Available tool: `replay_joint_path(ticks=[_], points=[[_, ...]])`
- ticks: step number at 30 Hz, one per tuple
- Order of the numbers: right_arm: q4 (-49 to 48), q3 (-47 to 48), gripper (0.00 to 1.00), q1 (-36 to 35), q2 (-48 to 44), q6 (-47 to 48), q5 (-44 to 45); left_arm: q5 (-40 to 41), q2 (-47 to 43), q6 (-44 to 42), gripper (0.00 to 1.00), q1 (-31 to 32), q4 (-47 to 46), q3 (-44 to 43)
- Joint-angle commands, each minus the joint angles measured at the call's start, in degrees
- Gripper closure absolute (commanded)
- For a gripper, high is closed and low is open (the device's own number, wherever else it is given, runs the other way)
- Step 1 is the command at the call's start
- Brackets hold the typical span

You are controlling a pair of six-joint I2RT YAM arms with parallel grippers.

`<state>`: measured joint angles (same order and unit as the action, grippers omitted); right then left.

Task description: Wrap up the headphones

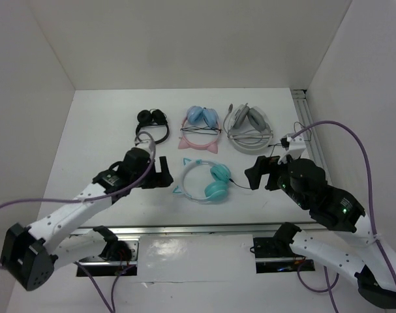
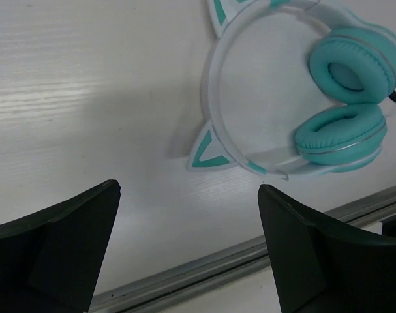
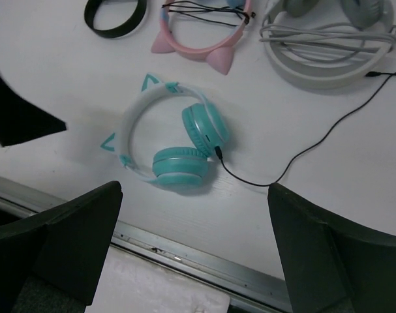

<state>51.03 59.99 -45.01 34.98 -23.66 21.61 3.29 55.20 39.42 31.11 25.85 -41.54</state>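
Observation:
Next, my left gripper needs to go down and to the right in the top view, astride the pale headband between the cat ears, since that part of the headband lies uncovered.
The teal headphones (image 1: 204, 181) lie flat on the white table near its front edge, cups to the right, pale headband and cat ears to the left. Their thin black cable (image 3: 302, 150) is plugged into a cup and trails loose to the right and back. My left gripper (image 1: 160, 173) hovers just left of the headband, open and empty. In the left wrist view the headphones (image 2: 344, 98) lie ahead of the left gripper (image 2: 188, 189). My right gripper (image 1: 263, 173) stands open and empty to their right. In the right wrist view the headphones (image 3: 178, 163) lie ahead of the right gripper (image 3: 195, 188).
Three other pairs lie in a row behind: black (image 1: 151, 124), pink cat-ear with blue cups (image 1: 201, 127), grey-white (image 1: 248, 127). A metal rail (image 1: 198, 228) runs along the table's near edge. White walls close in the left, back and right sides.

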Motion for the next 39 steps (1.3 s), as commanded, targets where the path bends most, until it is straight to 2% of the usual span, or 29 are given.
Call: replay_joint_path(ticks=[1,7,10,14,19,20,21,22,32,33,36,39], points=[[-7.78,-0.65,0.00,0.37,1.22,1.34,-5.33,3.64,8.06,-0.12,0.00,5.09,-13.61,-0.82],[-8.40,-1.19,0.00,0.37,0.62,1.34,-8.06,9.44,25.80,-1.80,0.00,8.35,-15.47,-6.71],[-10.15,-1.71,0.00,0.37,-0.87,1.86,-11.30,10.25,29.25,-2.50,0.01,8.96,-19.24,-8.11],[-11.56,-2.42,0.00,0.37,-1.67,2.39,-13.43,11.91,35.84,-4.00,0.04,8.96,-17.51,-12.32],[-10.42,-1.89,0.00,0.37,-0.97,2.92,-13.43,12.62,39.37,-5.32,0.07,8.36,-18.90,-12.95],[-10.42,-1.89,0.00,0.37,-0.97,2.92,-13.43,12.01,40.50,-5.84,0.10,8.35,-18.90,-12.95],[-10.42,-1.89,0.00,0.37,-1.49,2.92,-13.43,11.48,41.12,-5.84,0.20,7.83,-18.90,-12.95],[-10.42,-1.89,0.00,0.37,-1.50,2.92,-13.43,11.48,41.65,-5.84,0.24,7.82,-18.90,-12.95],[-8.40,1.00,0.00,0.37,-3.25,2.92,-11.50,9.98,44.37,-6.37,0.26,7.82,-19.52,-12.95],[-8.40,1.01,0.00,0.37,-3.25,2.92,-11.50,9.46,44.99,-6.37,0.38,8.43,-19.52,-12.95],[-7.88,2.15,0.00,0.37,-3.25,2.92,-10.97,9.98,45.52,-6.37,0.51,10.01,-18.73,-13.66],[-7.87,2.67,0.00,0.37,-3.25,2.92,-10.44,11.48,45.52,-6.37,0.55,11.59,-17.59,-13.66]])
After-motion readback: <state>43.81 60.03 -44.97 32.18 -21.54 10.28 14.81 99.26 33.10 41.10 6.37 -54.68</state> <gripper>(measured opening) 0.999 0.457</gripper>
